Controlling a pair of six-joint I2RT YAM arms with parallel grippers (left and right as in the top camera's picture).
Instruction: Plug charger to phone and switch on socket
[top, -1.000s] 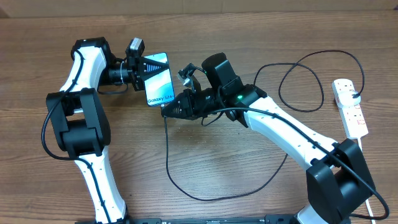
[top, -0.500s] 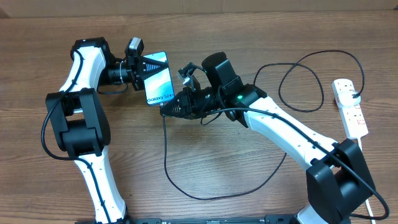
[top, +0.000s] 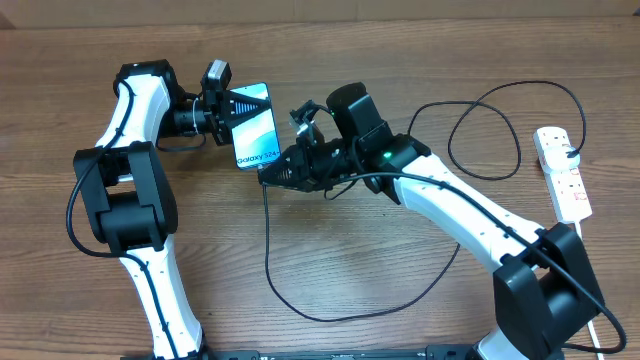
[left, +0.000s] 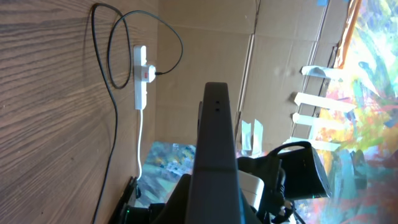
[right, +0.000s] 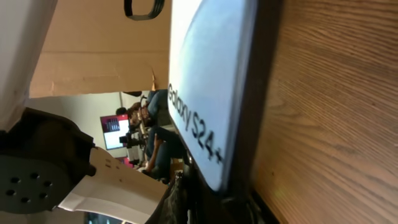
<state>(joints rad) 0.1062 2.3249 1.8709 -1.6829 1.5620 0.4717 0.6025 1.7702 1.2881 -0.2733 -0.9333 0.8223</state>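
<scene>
The plug tip will next go on the bare tabletop clear below: I will draw my right gripper away from the phone's lettered end, lower it and release.
The phone (top: 258, 140), teal screen with "Galaxy" lettering, is held off the table at the back left, with my left gripper (top: 243, 106) shut on its far end. In the left wrist view the phone (left: 214, 143) shows edge-on between the fingers. My right gripper (top: 268, 176) is shut on the plug end of the charger (top: 268, 250), pressed against the phone's lettered end. In the right wrist view the phone (right: 202, 81) takes up the middle of the frame. The plug tip is lost in the dark at the jaws. The socket (top: 562, 172) lies at the far right.
The black charger cable runs from the right gripper down in a wide loop (top: 320, 318) near the front, then back up through a second loop (top: 480, 140) to the white plug in the socket. The socket's white lead (top: 600, 330) trails off the front right.
The right gripper has edged slightly up against the phone's end, and the cable hanging below it has swayed a little. The left arm and phone have stayed put.
</scene>
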